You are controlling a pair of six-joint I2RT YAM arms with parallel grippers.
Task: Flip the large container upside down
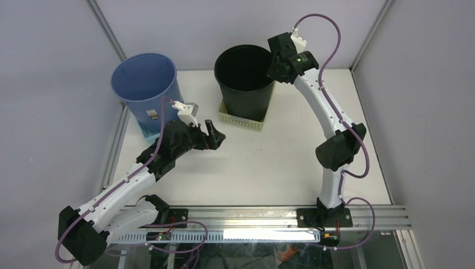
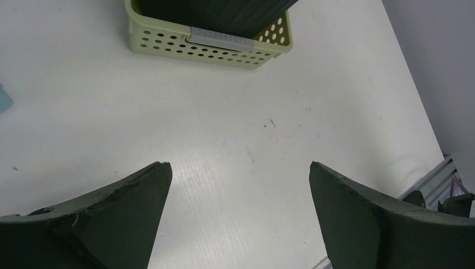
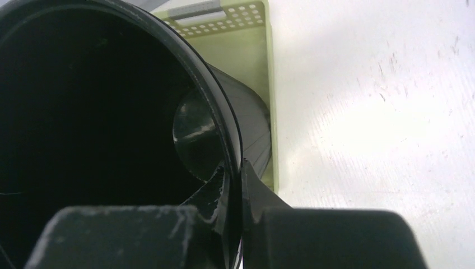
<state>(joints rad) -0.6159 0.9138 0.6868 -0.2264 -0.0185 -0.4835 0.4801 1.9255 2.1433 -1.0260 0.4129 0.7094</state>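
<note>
The basket's sides enclose the container's base. So my right gripper next moves up, then back and down over the bare tabletop beside the basket to release the container (image 1: 245, 78).
The large black container (image 1: 245, 78) stands upright, mouth up, inside a low pale green perforated basket (image 1: 241, 121) at the back middle of the table. My right gripper (image 1: 275, 63) is shut on its right rim; in the right wrist view one finger is inside and one outside the rim (image 3: 223, 126), with the gripper (image 3: 235, 179) pinched on the wall. My left gripper (image 1: 215, 136) is open and empty, over bare table in front of the basket (image 2: 207, 47). In the left wrist view my left gripper (image 2: 240, 168) shows wide-spread fingers and the container's base (image 2: 224, 14) sits in the basket.
A blue bucket (image 1: 147, 92) stands upright at the back left on a teal tray (image 1: 147, 133), close behind my left arm. The table's right edge and rail (image 2: 442, 174) show in the left wrist view. Grey walls enclose the table.
</note>
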